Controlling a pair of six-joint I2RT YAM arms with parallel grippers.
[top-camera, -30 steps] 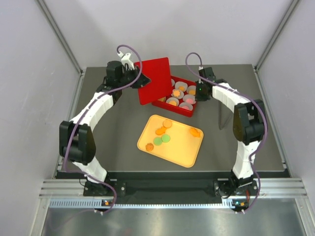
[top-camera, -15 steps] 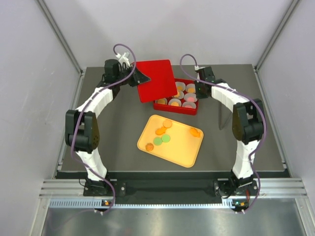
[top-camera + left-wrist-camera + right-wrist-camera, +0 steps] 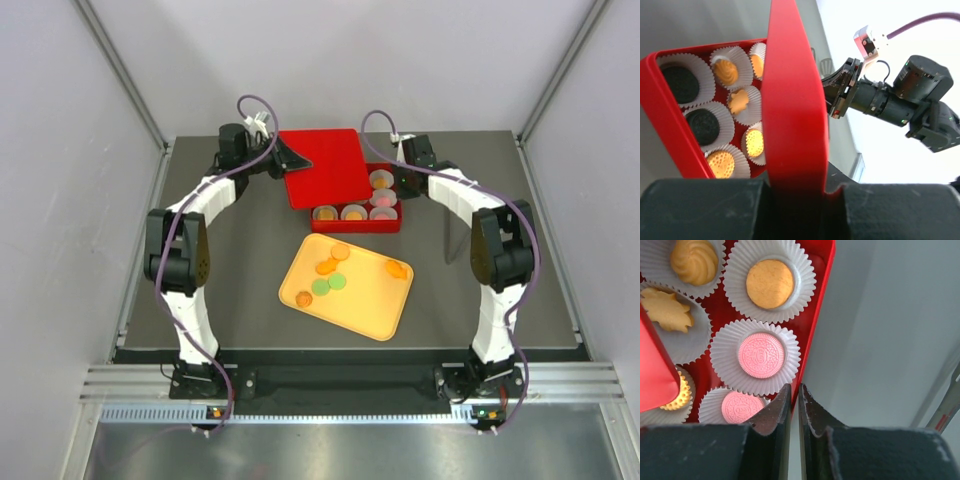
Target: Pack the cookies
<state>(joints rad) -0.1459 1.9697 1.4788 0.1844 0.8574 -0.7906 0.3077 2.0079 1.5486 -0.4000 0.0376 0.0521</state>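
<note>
I will move my left gripper to the right in the top view and down, and let go of the lid on the red box (image 3: 392, 222) (image 3: 722, 110), because the box's pink cookies are uncovered.
My left gripper (image 3: 291, 160) is shut on the edge of the red lid (image 3: 322, 166) and holds it nearly flat over the left part of the red box (image 3: 392, 222). In the left wrist view the lid (image 3: 795, 95) runs edge-on between my fingers, above cookies (image 3: 729, 71) in white paper cups. My right gripper (image 3: 406, 183) is shut on the box's right wall (image 3: 814, 320), next to pink cookies (image 3: 761, 355). Several loose cookies (image 3: 326, 266), orange and green, lie on the yellow tray (image 3: 370, 305).
The yellow tray sits in front of the red box, mid-table. A thin pair of metal tongs (image 3: 449, 235) is right of the box, beside my right arm. Grey walls close in the table on three sides.
My left arm has swung the red lid down from a steep tilt to nearly flat, so it covers more of the box. The right gripper has stayed on the box wall.
</note>
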